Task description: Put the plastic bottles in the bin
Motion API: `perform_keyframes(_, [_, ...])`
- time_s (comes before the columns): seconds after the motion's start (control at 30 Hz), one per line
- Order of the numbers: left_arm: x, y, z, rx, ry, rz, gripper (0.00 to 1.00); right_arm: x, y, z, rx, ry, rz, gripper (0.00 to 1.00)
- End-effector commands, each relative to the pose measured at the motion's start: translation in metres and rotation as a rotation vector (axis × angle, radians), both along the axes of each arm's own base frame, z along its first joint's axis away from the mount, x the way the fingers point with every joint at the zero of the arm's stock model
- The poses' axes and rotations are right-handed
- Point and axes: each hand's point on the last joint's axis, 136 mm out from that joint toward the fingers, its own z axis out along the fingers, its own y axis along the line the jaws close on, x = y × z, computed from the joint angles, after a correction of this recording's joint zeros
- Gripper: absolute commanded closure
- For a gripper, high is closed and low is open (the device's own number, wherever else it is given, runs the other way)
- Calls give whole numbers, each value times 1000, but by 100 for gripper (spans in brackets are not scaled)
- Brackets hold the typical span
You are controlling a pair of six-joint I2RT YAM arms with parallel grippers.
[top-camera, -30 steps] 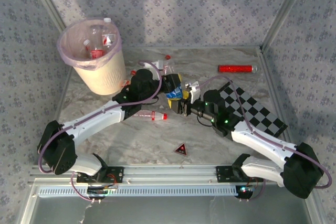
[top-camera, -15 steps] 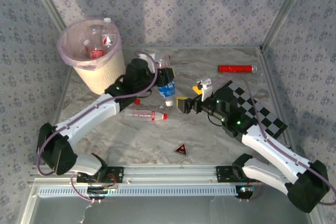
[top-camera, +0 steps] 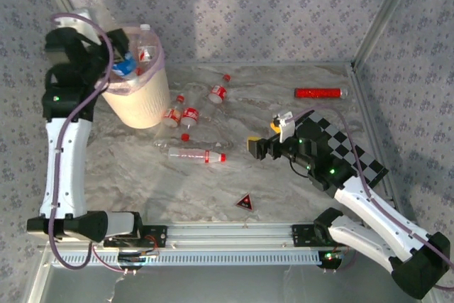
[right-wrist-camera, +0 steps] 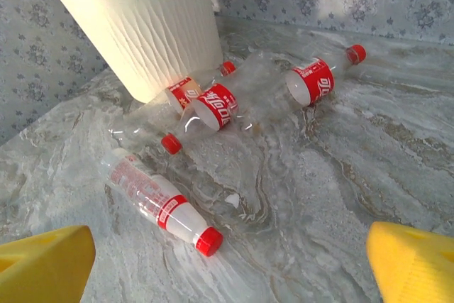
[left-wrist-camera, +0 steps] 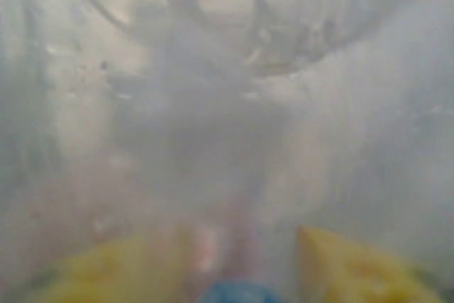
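I will next move my raised left gripper down toward the bin's opening below it and let go of the clear blue-labelled bottle among those inside.
The cream bin point(top-camera: 139, 101) with a pink liner stands at the far left, with a few plastic bottles point(top-camera: 145, 52) inside. My left gripper point(top-camera: 119, 62) is raised over its rim, shut on a blue-labelled bottle point(top-camera: 126, 67). In the left wrist view that bottle point(left-wrist-camera: 213, 104) is a blur of clear plastic between the yellow fingers point(left-wrist-camera: 355, 267). Several red-labelled bottles lie on the table: point(top-camera: 217, 93), point(top-camera: 189, 115), point(top-camera: 196, 154). My right gripper point(top-camera: 261, 137) hovers open and holds nothing right of them. Its wrist view looks past the jaws point(right-wrist-camera: 227, 250) at a red-capped bottle point(right-wrist-camera: 160, 204) and the bin point(right-wrist-camera: 142, 26).
A slim red tube point(top-camera: 320, 93) lies at the back right. A checkerboard point(top-camera: 344, 148) sits under the right arm. A small dark triangle point(top-camera: 245, 201) lies near the front. Patterned walls close in the table at the back and sides.
The left arm swung from the table's middle up to the bin, carrying the blue-labelled bottle. The right gripper opened, let go of that bottle and drew back to the right.
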Motion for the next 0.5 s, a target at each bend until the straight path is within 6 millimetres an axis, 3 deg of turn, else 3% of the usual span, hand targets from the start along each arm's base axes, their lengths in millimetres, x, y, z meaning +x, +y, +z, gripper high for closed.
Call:
perform_keyframes(0.0, [31, 37, -35, 112, 136, 91, 75, -2, -5, 0, -23, 1, -11, 0])
perform_keyframes(0.1, [61, 51, -64, 115, 212, 73, 77, -5, -7, 0, -27, 4, -10, 0])
perform_keyframes(0.13, [70, 52, -64, 118, 216, 56, 77, -6, -8, 1, -29, 2, -11, 0])
perform_keyframes(0.27, [100, 42, -96, 128, 287, -50, 78, -7, -13, -2, -34, 1, -26, 0])
perform_keyframes(0.47, [116, 20, -129, 138, 338, -158, 76, -8, -14, -4, -41, 2, -27, 0])
